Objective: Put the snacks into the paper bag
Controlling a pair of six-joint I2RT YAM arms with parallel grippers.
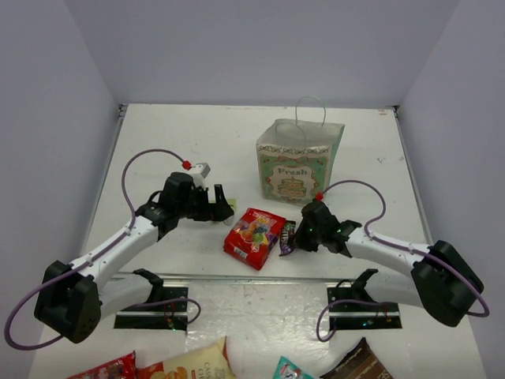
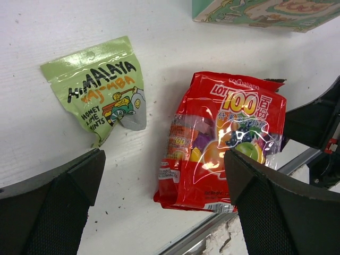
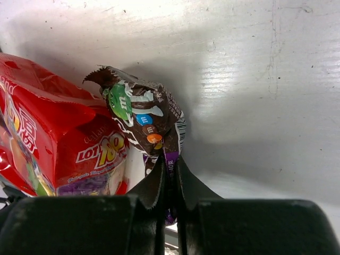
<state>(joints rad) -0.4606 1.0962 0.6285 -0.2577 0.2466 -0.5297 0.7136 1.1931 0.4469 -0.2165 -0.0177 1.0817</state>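
My left gripper should turn and go down toward the left in its wrist view next, onto the green packet's tapered near end [image 2: 106,123], because that is below the gripper's open fingers.
The cream and mint paper bag [image 1: 298,162] stands upright at the back of the table, and its base shows in the left wrist view [image 2: 265,13]. A red candy bag [image 1: 254,237] [image 2: 223,141] [image 3: 53,133] lies flat in front of it. My right gripper [image 1: 293,237] [image 3: 171,175] is shut on the lower edge of a dark brown packet [image 1: 289,235] [image 3: 143,119] that touches the red bag's right side. My left gripper [image 1: 223,204] [image 2: 162,170] hangs open over the table, left of the red bag. A tiny green packet [image 2: 101,87] lies flat beyond it.
A metal strip [image 1: 252,278] crosses the table just in front of the red bag. At the near edge lie a red packet [image 1: 102,369], a large yellow-orange chip bag [image 1: 189,363], a teal packet [image 1: 292,369] and a big dark brown pouch [image 1: 359,363].
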